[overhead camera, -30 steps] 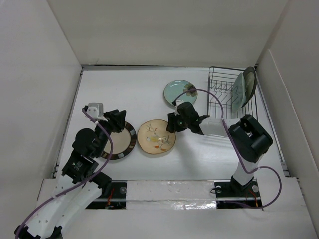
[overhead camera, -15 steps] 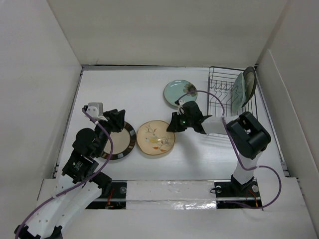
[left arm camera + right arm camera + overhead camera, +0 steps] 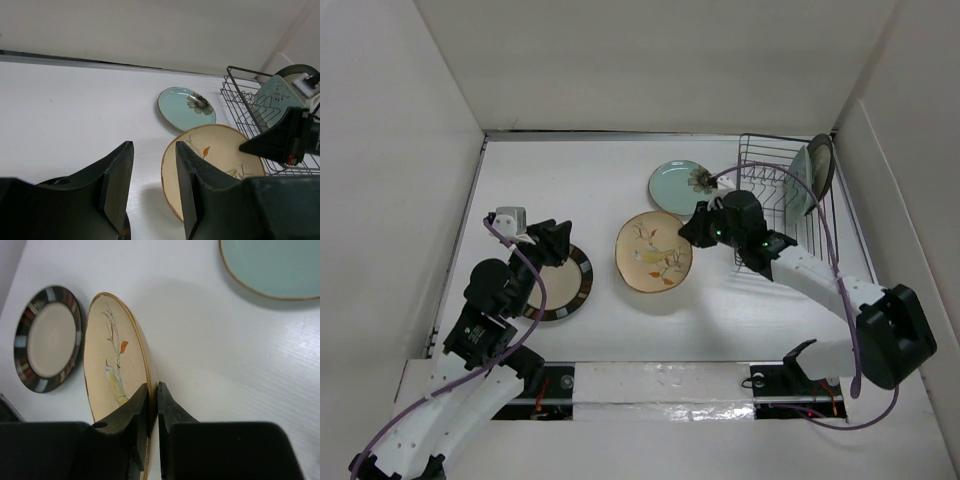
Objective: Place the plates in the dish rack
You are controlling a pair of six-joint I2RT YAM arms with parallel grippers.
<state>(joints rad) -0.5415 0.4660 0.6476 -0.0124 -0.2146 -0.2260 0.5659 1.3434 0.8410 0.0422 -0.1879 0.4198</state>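
I need to raise my right gripper and turn it outward over the rack next, then lower it and let go in the slot beside the pale-green plate [image 3: 801, 180], because that slot is empty.
My right gripper [image 3: 692, 232] is shut on the rim of the yellowish floral plate [image 3: 653, 252] and holds it tilted above the table; the right wrist view shows the plate [image 3: 112, 365] pinched between my fingers [image 3: 141, 407]. The teal round plate with the dark flower [image 3: 682, 185] lies flat beside the black wire dish rack [image 3: 768, 190]. The pale-green squarish plate [image 3: 801, 180] stands in the rack with a dark-rimmed plate [image 3: 823, 165] behind it. The striped-rim plate [image 3: 560, 283] lies at the left, partly under my open left gripper [image 3: 556, 243].
White walls enclose the table on three sides. The rack stands against the right wall at the back. In the left wrist view the lifted plate [image 3: 215, 165], the teal plate [image 3: 186, 107] and the rack [image 3: 250, 115] lie ahead of my left fingers [image 3: 192, 185].
My right gripper has lifted the floral plate off the table, tilted it and carried it up and right toward the rack. The right arm's elbow has swung out to the right. The left arm has not moved.
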